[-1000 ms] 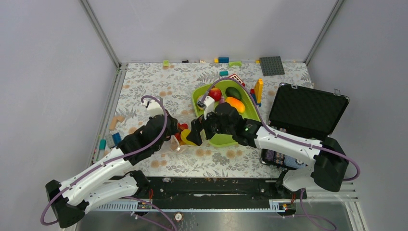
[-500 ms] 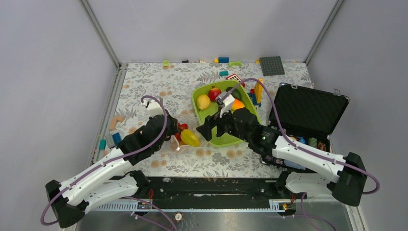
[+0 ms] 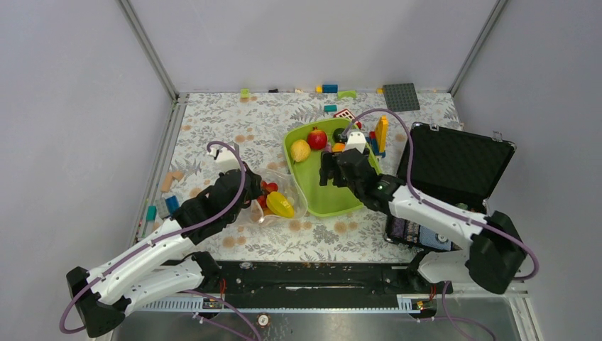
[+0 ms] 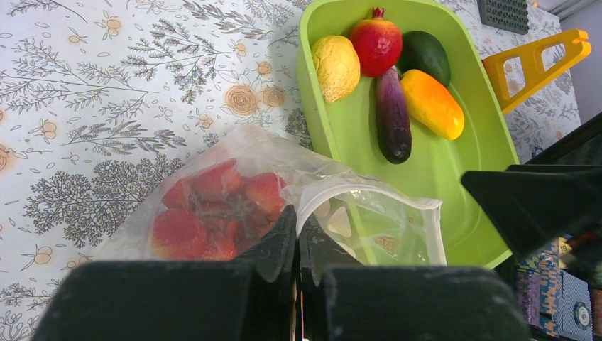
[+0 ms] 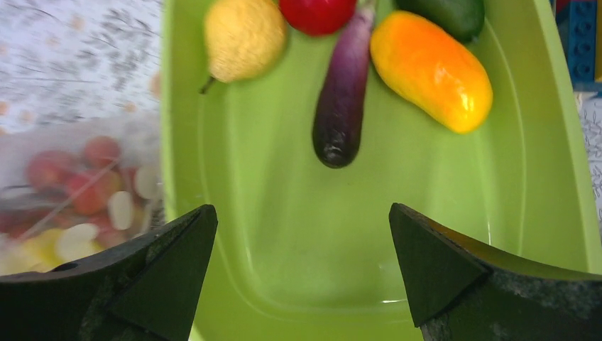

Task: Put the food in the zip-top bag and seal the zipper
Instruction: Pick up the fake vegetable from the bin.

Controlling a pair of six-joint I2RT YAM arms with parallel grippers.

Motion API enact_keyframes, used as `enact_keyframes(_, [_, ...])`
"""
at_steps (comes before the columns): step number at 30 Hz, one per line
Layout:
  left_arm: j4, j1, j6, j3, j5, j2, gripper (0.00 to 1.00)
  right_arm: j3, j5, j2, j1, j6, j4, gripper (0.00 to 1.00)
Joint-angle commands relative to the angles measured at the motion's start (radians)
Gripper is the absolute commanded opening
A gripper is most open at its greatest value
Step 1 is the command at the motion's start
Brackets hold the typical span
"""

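Observation:
The eggplant's dark near end (image 5: pixel 338 139) lies clear of the other fruit (image 5: pixel 431 69), so the right gripper will move down and outward onto it next and close there.
The zip-top bag (image 3: pixel 278 197) lies left of the lime-green tray (image 3: pixel 334 202), its mouth held open toward the tray. Red strawberries (image 4: pixel 213 209) and a yellow starfruit (image 3: pixel 281 205) lie inside it. My left gripper (image 4: pixel 297 217) is shut on the bag's mouth edge, by the whitish zipper (image 4: pixel 369 193). My right gripper (image 5: pixel 302 220) hangs open and empty over the tray's near half. Ahead of it lie the eggplant (image 5: pixel 344 99), pear (image 5: pixel 243 35), pomegranate (image 5: pixel 317 13), an orange-yellow fruit (image 5: pixel 431 69) and a dark green one (image 5: pixel 447 13).
An open black case (image 3: pixel 454 163) stands right of the tray. A yellow block tower (image 3: pixel 381 133) rises at the tray's far right corner. Loose blocks and a grey baseplate (image 3: pixel 401 97) line the back edge, with more blocks (image 3: pixel 170 181) at the left.
My right gripper has drawn back from the bag's mouth to over the tray, leaving the yellow starfruit in the bag. The left gripper has kept its hold.

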Motion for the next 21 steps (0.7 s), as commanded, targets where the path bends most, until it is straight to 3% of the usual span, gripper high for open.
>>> enact_keyframes(1, [0.042, -0.001, 0.008, 0.01, -0.007, -0.012, 0.0, 0.088, 0.026, 0.109, -0.035, 0.03, -0.055, 1.0])
enact_keyframes(12, [0.037, -0.001, 0.01, 0.01, -0.016, -0.008, 0.0, 0.289, 0.049, 0.435, -0.093, 0.04, -0.123, 1.0])
enact_keyframes(21, [0.035, 0.0, 0.01, 0.01, -0.03, -0.009, 0.0, 0.372, 0.069, 0.576, -0.103, 0.075, -0.135, 0.97])
